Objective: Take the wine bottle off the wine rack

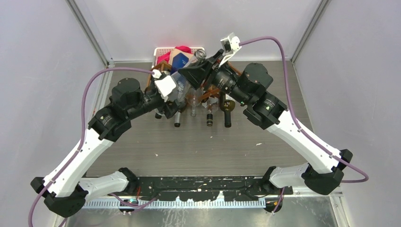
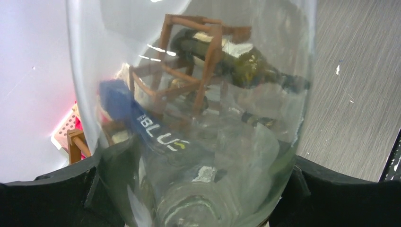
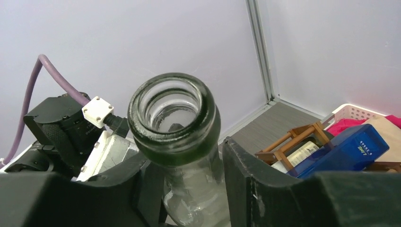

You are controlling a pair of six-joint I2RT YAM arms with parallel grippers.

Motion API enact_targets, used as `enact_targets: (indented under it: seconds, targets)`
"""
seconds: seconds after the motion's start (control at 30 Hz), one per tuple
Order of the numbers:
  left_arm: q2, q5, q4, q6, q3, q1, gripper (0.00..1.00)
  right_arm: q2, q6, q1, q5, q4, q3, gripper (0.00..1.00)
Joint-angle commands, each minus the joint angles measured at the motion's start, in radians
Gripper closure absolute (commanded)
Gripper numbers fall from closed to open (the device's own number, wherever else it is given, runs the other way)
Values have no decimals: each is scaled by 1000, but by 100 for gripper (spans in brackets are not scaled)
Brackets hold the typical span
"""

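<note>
I should carry the bottle across and down next and let it go, since bare tabletop behind the rack is below my right gripper, to its right in the top view.
A clear glass wine bottle (image 1: 183, 90) is held tilted above the brown wooden wine rack (image 1: 210, 94), with its mouth (image 1: 199, 55) up towards the back. My left gripper (image 1: 176, 90) is open around the bottle's body, and the glass (image 2: 198, 118) fills the left wrist view between the black fingers (image 2: 61, 198). My right gripper (image 1: 204, 68) is shut on the neck just under the greenish rim (image 3: 172, 113), with a finger (image 3: 255, 179) on each side. The rack also shows in the left wrist view (image 2: 208, 52) and the right wrist view (image 3: 295, 142).
Several other bottles lie in the rack, necks towards me, among them a dark green one (image 1: 227, 111) (image 2: 236, 59). Behind the rack stands a white basket (image 1: 161, 49) (image 3: 352, 112) with red cloth, and a blue box (image 1: 179, 60) (image 3: 350, 149) lies in the rack. Enclosure walls stand close behind and at both sides.
</note>
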Motion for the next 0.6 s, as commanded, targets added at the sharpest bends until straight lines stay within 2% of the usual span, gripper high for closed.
enact_targets:
  seconds: [0.0, 0.03, 0.07, 0.1, 0.13, 0.2, 0.33, 0.47, 0.57]
  targets:
    - [-27, 25, 158, -1, 96, -3, 99, 13, 15, 6, -13, 44, 82, 81]
    - [-26, 24, 150, 0, 98, -3, 88, 16, 12, 7, -8, 34, 92, 88]
    - [-23, 29, 133, 3, 102, -3, 67, 20, 11, 7, 0, 4, 109, 98]
    - [-18, 45, 82, 11, 113, -3, 25, 30, 9, 5, 19, -44, 143, 99]
    - [-11, 63, 31, 21, 126, -3, 4, 43, -5, 5, 26, -93, 180, 99]
    - [5, 65, -42, 18, 142, -3, 0, 63, -46, 5, 47, -165, 250, 99]
    - [35, 22, -131, 8, 173, -3, 0, 40, -127, 3, 159, -168, 271, 99]
    - [65, 49, -268, 7, 236, -3, 0, 30, -191, -15, 244, -224, 335, 99]
    - [72, 47, -296, -1, 267, -2, 0, 14, -249, -15, 307, -262, 369, 99]
